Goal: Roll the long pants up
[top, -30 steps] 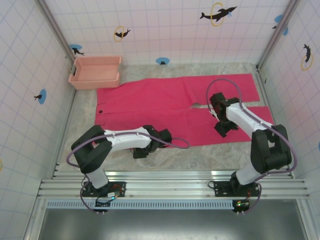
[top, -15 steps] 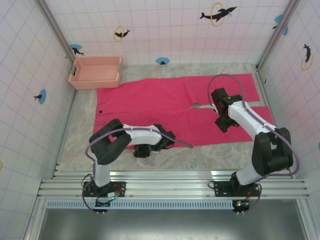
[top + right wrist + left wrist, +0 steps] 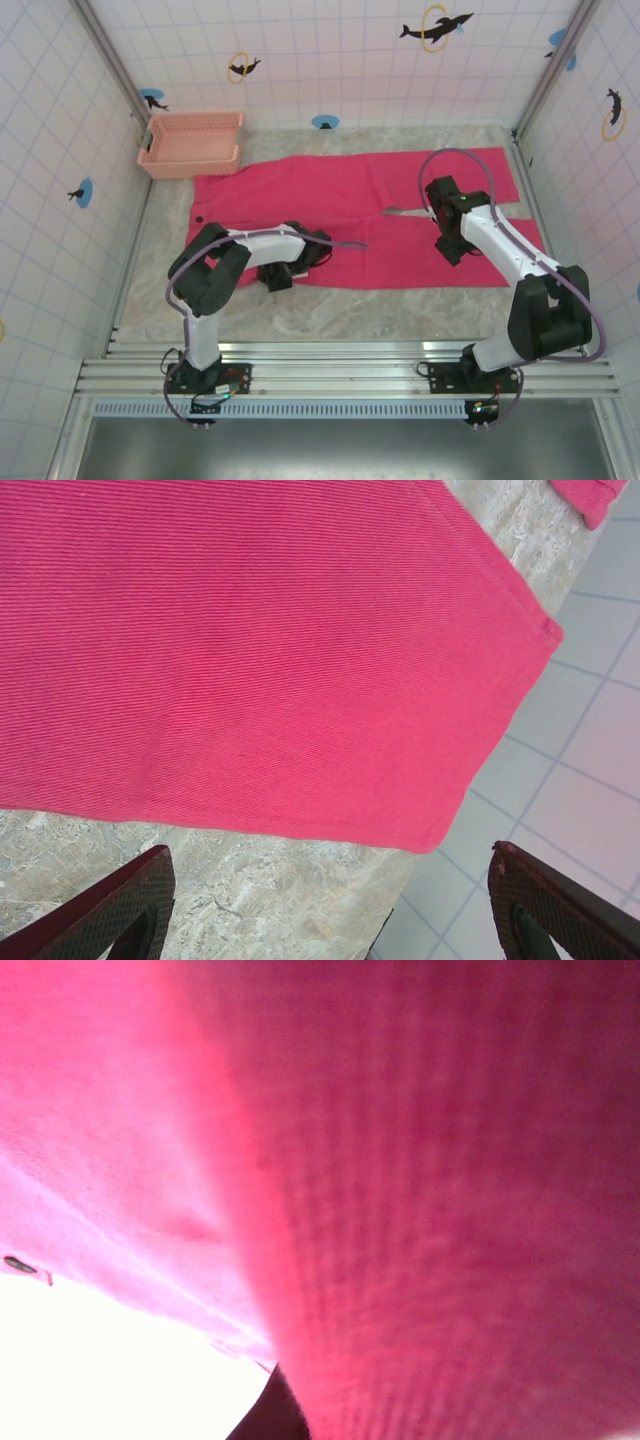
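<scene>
My left gripper already holds the near side of the pants by the waist. My right gripper will move back and down next, onto the near leg's near edge [image 3: 450, 286] [image 3: 230, 830].
The long pants [image 3: 340, 200] lie flat across the stone table, waist to the left and both legs running right. My left gripper [image 3: 276, 276] sits at the near edge of the waist end, shut on the cloth. In the left wrist view the red fabric [image 3: 450, 1160] hangs right against the lens, with one dark finger [image 3: 270, 1415] at the bottom. My right gripper [image 3: 452, 245] hovers open over the near leg. In the right wrist view it [image 3: 330, 855] hovers above the near leg, close to its long near edge, holding nothing.
A pale pink lattice basket [image 3: 192, 143] stands at the back left, just beyond the waistband. Tiled walls close in the table on three sides, and the right wall [image 3: 590, 780] is close to the leg ends. Bare stone [image 3: 400, 305] runs along the near edge.
My left gripper has moved from the bare table up to the pants' near edge and shut there. The right gripper has drifted slightly away from me, still open.
</scene>
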Motion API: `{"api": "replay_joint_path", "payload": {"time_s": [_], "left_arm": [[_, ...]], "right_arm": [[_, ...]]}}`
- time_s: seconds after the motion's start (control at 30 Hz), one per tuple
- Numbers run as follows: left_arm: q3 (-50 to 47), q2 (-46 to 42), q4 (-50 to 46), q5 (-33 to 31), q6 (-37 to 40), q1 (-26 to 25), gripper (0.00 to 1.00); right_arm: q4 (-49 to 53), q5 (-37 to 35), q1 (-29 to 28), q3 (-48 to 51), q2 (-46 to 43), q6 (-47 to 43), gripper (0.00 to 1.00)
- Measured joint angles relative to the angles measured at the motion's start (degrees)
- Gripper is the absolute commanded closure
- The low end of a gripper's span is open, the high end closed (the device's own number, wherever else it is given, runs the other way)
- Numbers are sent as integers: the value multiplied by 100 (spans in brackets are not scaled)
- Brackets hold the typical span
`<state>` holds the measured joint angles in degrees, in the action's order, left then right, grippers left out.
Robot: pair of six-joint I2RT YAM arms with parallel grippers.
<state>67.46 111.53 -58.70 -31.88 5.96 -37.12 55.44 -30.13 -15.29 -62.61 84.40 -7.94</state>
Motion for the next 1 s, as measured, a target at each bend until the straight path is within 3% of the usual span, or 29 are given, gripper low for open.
{"api": "replay_joint_path", "payload": {"time_s": [0.23, 0.57, 0.93, 1.0], "left_arm": [[841, 9, -101, -146, 162, 433, 100], [2448, -181, -238, -131, 896, 1635, 100], [2680, 72, -400, 61, 1189, 1744, 100], [2756, 125, -407, 76, 1207, 1764, 100]], "right_arm": [[74, 389, -46, 0, -31, 0, 17], [341, 1067, -953, -4, 592, -39, 21], [695, 1764, -2118, -116, 1362, 280, 23], [717, 1810, -2306, -125, 1585, 365, 29]]}}
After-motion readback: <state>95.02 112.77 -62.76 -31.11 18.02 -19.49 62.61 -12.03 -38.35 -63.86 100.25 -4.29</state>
